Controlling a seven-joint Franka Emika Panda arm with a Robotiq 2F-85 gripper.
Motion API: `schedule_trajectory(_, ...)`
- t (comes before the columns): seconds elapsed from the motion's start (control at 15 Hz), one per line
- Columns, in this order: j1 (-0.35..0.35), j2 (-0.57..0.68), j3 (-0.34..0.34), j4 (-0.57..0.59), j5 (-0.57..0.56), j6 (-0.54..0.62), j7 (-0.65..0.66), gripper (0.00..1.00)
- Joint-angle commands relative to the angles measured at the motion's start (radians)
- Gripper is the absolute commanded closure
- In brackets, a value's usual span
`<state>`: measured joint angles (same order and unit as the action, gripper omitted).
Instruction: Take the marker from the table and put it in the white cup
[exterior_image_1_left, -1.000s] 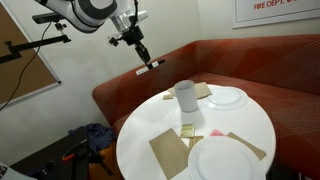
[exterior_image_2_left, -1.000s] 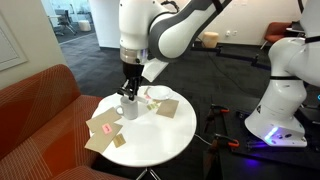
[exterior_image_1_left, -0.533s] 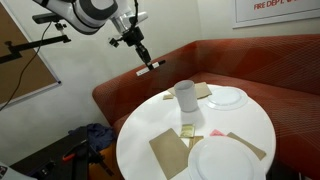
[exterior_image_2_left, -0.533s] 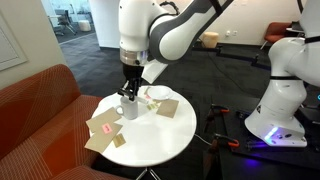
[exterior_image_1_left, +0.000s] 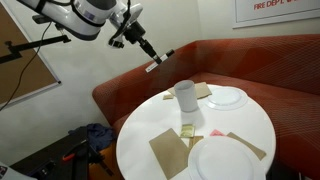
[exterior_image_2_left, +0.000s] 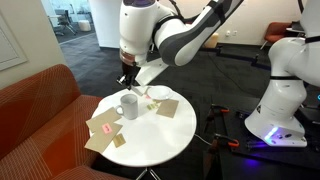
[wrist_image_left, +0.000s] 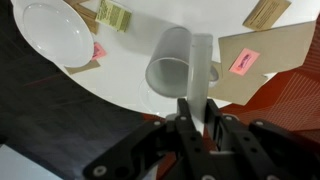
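The marker (exterior_image_1_left: 160, 60) slants, and the cup's open top (exterior_image_1_left: 185, 85) is below my gripper. My gripper should next tilt level to stand it upright, lower it in and release.
The white cup (exterior_image_1_left: 185, 95) stands upright near the far middle of the round white table (exterior_image_1_left: 170, 118). It also shows in an exterior view (exterior_image_2_left: 129, 105) and in the wrist view (wrist_image_left: 172, 62). My gripper (exterior_image_1_left: 150, 56) is shut on the marker (exterior_image_1_left: 160, 60) and holds it in the air, tilted, above and to the side of the cup, not touching it. In the wrist view the marker's whitish part (wrist_image_left: 200, 68) sticks out between my fingers (wrist_image_left: 198, 112), overlapping the cup's rim. The gripper (exterior_image_2_left: 130, 82) hangs well above the cup and off to its side.
Two white plates (exterior_image_1_left: 228, 97) (exterior_image_1_left: 225, 160) lie on the table, with brown paper sheets (exterior_image_1_left: 168, 152), pink sticky notes (exterior_image_2_left: 106, 127) and a small yellow item (exterior_image_1_left: 188, 130). A red sofa (exterior_image_1_left: 250, 65) curves behind the table. My own arm's base (exterior_image_2_left: 280, 90) stands off the table.
My gripper has lifted away from the cup with the marker and swung it, so the marker now sits higher and more tilted. The cup and plates have not moved.
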<state>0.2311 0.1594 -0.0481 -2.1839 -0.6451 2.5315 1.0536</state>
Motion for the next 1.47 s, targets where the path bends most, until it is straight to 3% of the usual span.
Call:
schedule_trajectory(0.0,0.011,-0.02,0.004,0.015,-0.202,-0.067,0.254,0.95)
schedule_trajectory(0.4,0.015,-0.011,0.077,0.033,-0.486,-0.278,0.663,0.95)
schedule_trajectory(0.93,0.016,0.033,0.181,0.05,-0.57,-0.569,0.956,0.95)
schedule_trajectory(1.4,0.022,0.108,0.196,0.069,-0.698,-0.609,1.227,0.95)
